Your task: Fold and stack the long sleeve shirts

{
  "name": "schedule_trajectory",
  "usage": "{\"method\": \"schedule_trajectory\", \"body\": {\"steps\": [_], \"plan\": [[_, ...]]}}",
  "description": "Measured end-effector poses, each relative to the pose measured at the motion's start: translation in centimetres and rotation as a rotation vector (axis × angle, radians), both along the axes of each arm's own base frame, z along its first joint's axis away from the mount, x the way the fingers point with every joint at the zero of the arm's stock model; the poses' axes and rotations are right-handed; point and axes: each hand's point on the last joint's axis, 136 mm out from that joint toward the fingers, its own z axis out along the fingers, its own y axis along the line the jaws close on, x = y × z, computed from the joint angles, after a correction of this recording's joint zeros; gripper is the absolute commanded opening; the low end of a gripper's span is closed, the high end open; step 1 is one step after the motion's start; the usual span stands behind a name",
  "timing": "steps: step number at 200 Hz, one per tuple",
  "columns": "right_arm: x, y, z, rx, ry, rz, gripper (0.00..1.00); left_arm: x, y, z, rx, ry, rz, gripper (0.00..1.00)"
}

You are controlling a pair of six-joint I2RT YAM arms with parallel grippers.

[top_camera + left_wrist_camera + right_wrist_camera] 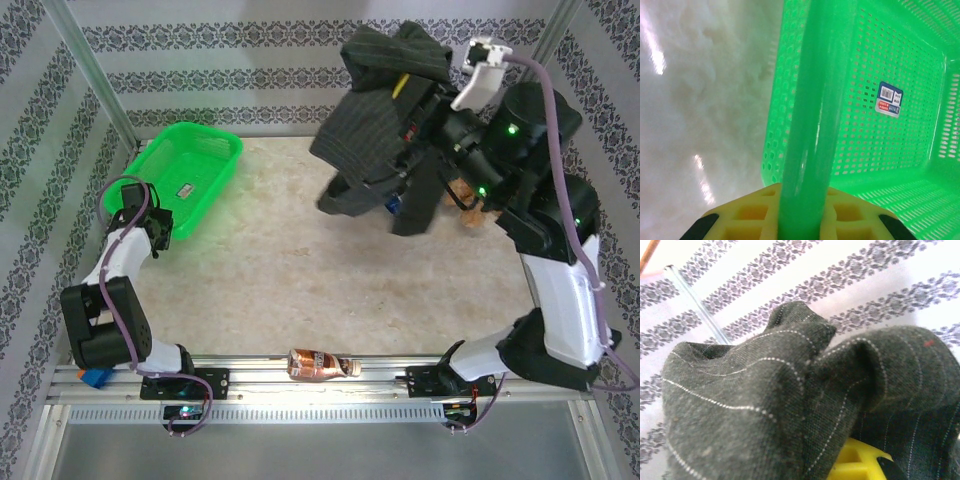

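Observation:
I will next push my left gripper outward toward the back wall and open its fingers to let go of the basket's near rim, because the green basket is at an angle to that wall.
A dark charcoal long sleeve shirt with faint pinstripes hangs bunched in the air at the back right, its lower end trailing toward the table. My right gripper is raised high and shut on the shirt, and the cloth drapes over it. In the right wrist view the shirt's folds cover the jaws, with one yellow finger peeking out below. A small patch of blue garment shows under the hanging shirt. My left gripper is shut on the near rim of the green basket.
The green perforated basket stands at the back left with a barcode sticker inside. A brown teddy bear sits behind the right arm. A brown bottle lies on the front rail between the arm bases. Patterned walls close in the back and sides.

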Motion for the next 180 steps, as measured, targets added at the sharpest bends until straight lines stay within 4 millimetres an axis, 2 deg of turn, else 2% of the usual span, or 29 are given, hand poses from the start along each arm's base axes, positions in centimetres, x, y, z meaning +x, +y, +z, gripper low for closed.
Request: {"method": "schedule_trajectory", "body": {"steps": [20,45,88,108,130,139,157,169,175,180], "plan": [[0.0,-1.3,-2.6,-0.052,0.051,-0.030,0.00,1.1,0.9,-0.7,-0.005,-0.005,0.059,0.00],[1.1,-0.8,-7.4,-0.136,0.164,-0.010,0.00,2.3,1.8,-1.2,-0.004,-0.010,0.112,0.00],[4.6,4.4,-16.0,-0.272,0.379,0.118,0.00,3.9,3.3,-1.3,0.008,-0.023,0.201,0.00],[6.0,7.0,-19.4,-0.325,0.452,0.186,0.00,4.9,3.8,-1.4,0.003,-0.032,0.226,0.00],[7.4,9.4,-23.0,-0.397,0.515,0.260,0.00,5.0,3.9,-1.9,-0.006,-0.029,0.246,0.00],[8.1,10.3,-24.5,-0.429,0.541,0.282,0.00,5.1,3.9,-2.0,-0.010,-0.033,0.250,0.10],[9.6,12.3,-27.3,-0.475,0.589,0.328,0.00,5.6,3.9,-2.2,-0.024,-0.052,0.259,0.48],[10.7,13.6,-29.2,-0.496,0.617,0.352,0.05,6.4,3.8,-2.0,-0.040,-0.088,0.259,0.72],[11.2,14.4,-30.1,-0.502,0.633,0.367,0.10,6.7,3.8,-1.7,-0.048,-0.108,0.257,0.84],[11.7,15.0,-30.8,-0.504,0.645,0.375,0.23,7.0,3.7,-1.5,-0.053,-0.121,0.255,0.93]]}}
